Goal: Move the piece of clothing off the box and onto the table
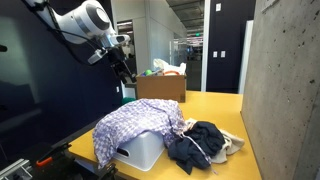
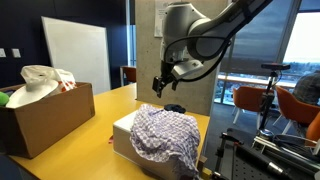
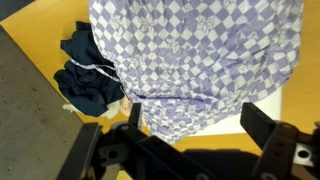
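Note:
The checked cloth's edge [image 2: 145,116] [image 3: 200,97] lies below my open gripper, beside the bare white box top, so the gripper moves down onto it next and closes there.
A purple-and-white checked cloth [image 1: 140,126] lies draped over a white box [image 1: 140,152] on the yellow table [image 1: 215,108]. It shows in both exterior views, here over the box [image 2: 125,138] as the cloth [image 2: 165,133], and fills the top of the wrist view [image 3: 200,50]. My gripper [image 1: 124,66] hangs in the air well above the cloth, also seen from the other side [image 2: 160,85]. In the wrist view its fingers [image 3: 195,125] are spread apart and hold nothing.
A dark blue garment pile [image 1: 197,143] lies beside the box, also in the wrist view [image 3: 88,72]. A cardboard box [image 2: 45,115] with bags in it stands further along the table [image 1: 160,85]. A concrete wall [image 1: 285,90] borders the table.

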Robot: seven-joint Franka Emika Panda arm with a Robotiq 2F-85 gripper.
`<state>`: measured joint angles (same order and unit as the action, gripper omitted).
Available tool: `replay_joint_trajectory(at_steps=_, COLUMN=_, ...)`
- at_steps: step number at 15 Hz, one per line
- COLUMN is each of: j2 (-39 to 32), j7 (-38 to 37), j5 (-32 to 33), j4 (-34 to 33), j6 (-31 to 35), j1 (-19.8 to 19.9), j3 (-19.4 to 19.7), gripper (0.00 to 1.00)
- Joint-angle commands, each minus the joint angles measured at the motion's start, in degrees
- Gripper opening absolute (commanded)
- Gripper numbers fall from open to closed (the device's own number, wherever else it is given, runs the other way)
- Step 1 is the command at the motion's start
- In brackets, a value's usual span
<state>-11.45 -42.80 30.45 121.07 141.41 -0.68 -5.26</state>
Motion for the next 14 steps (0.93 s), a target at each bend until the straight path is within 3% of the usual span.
replay_joint_trajectory(at_steps=1, j2=-10.9, j7=-4.6, j5=3.1, j4=-10.0, j6=2.9, j1=-4.9, j3=5.1, gripper=1.00)
replay_joint_trajectory(at_steps=8, j2=-25.2, j7=-1.8, j5=-3.2, j4=-24.2, j6=2.0, j1=-10.9, j3=9.0, gripper=1.00)
replay_joint_trajectory(at_steps=14, j2=-28.2, j7=0.1, j5=-10.4, j4=-26.2, j6=1.8, j1=-11.7, j3=10.0, gripper=1.00)
